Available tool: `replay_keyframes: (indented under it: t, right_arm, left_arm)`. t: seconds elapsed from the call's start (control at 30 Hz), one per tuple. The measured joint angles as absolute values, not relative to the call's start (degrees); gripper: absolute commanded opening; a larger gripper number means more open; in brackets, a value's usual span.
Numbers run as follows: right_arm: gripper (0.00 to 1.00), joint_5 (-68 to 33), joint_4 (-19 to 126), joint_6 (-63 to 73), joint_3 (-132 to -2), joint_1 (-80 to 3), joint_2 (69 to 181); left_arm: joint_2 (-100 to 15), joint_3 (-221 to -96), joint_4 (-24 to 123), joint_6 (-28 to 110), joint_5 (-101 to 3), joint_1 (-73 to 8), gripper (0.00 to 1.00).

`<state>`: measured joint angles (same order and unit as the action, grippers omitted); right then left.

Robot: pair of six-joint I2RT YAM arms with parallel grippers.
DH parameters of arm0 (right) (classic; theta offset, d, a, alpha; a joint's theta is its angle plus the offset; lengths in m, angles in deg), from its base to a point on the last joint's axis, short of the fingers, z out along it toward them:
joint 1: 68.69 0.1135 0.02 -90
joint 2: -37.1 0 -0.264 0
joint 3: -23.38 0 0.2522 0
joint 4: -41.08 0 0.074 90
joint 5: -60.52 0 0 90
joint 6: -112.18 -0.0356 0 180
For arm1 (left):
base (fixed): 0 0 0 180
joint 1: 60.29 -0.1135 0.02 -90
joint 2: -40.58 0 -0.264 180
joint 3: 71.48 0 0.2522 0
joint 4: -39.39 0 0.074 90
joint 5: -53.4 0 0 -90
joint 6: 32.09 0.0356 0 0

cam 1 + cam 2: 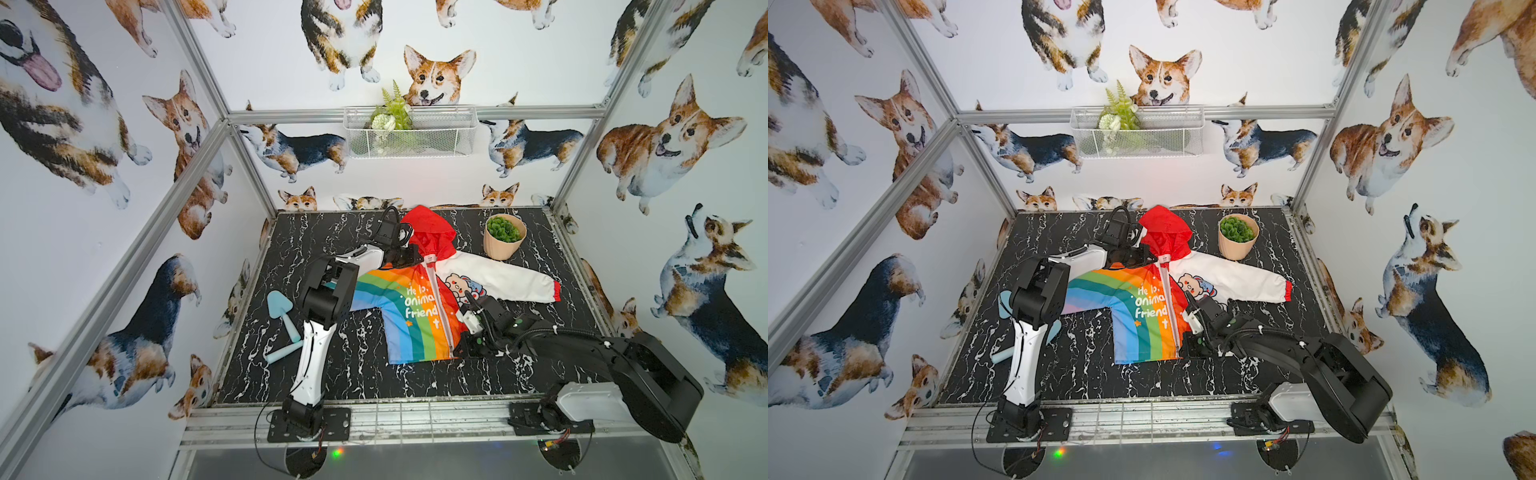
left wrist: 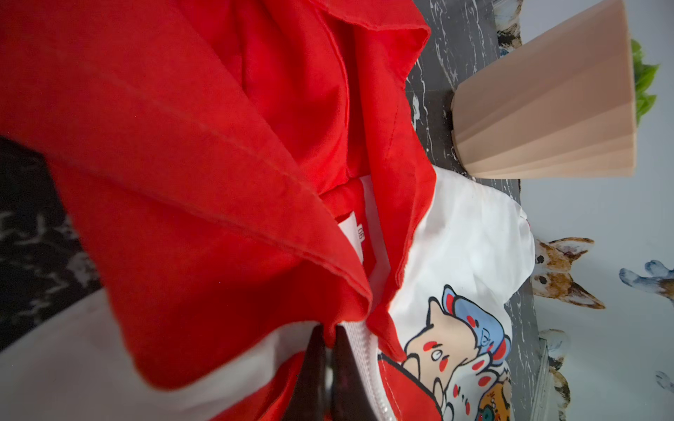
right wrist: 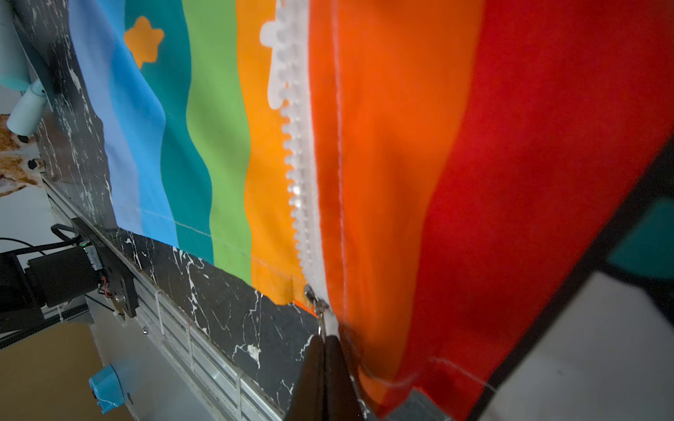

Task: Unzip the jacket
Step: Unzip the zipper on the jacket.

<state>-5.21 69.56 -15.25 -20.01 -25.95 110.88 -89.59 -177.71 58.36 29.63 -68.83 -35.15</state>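
The bare table before the bar (image 1: 459, 374) (image 3: 281, 350) lies back of my right gripper, so it should pull back past the jacket's bottom hem and let go of the metal zip pull.
The jacket (image 1: 399, 307) (image 1: 1133, 316) lies flat on the black marbled table, red hood toward the back wall, rainbow half on the left, white cartoon half on the right. My left gripper (image 1: 417, 255) (image 2: 330, 333) is shut on red collar fabric beside the top of the white zip (image 2: 364, 350). At the bottom hem, my right gripper (image 1: 459, 353) (image 3: 324, 340) is shut on the metal zip pull (image 3: 321, 320). The slider (image 3: 315, 297) sits at the hem. Above it the zip teeth (image 3: 297, 164) show along the orange edge, and the red-orange side leaves them uncovered.
A beige pot with a green plant (image 1: 503, 243) (image 2: 547, 109) stands right of the hood. A light blue toy shovel (image 1: 282, 311) and another light blue tool (image 1: 286, 353) lie left of the left arm. The table's front rail (image 3: 204, 350) runs near the hem.
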Motion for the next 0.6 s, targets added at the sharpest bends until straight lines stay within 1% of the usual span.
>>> replay_keyframes:
  t: [0.6]
  right_arm:
    - [0.00,-3.09,70.83,-15.08,-17.70,-24.82,109.17]
  left_arm:
    - [-90.05,-177.91,58.73,30.07,-68.57,-35.15,0.00]
